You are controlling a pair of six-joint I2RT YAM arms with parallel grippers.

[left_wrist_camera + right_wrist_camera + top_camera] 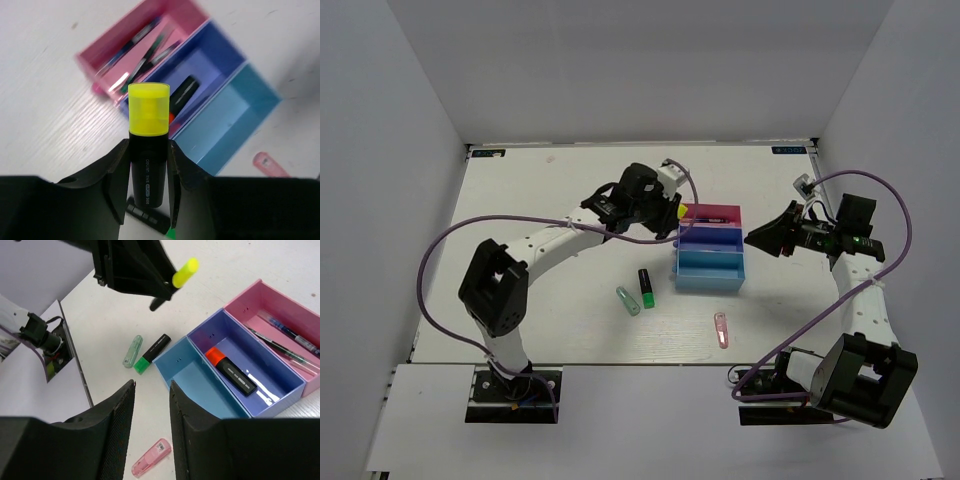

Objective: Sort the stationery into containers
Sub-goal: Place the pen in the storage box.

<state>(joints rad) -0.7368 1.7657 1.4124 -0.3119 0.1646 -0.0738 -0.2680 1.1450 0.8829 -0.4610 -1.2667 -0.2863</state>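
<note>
The dark blue tray [712,240] [206,67] already holds a highlighter and is below the left gripper and to its right in the top view, so the left gripper will move over it, lower and release.
My left gripper [665,215] is shut on a black highlighter with a yellow end [148,145] and holds it in the air just left of the trays; it also shows in the right wrist view [176,278]. The joined trays [710,282] are pink [300,307], dark blue [280,400] and light blue [172,367]. Thin pens [282,342] lie in the pink tray, an orange-ended highlighter [231,371] in the dark blue one. A green-ended highlighter [646,288], a pale green stick [628,300] and a pink clip [722,329] lie on the table. My right gripper [760,238] is open and empty, right of the trays.
White walls stand round the table on three sides. A purple cable runs along each arm. The light blue tray holds nothing that I can see.
</note>
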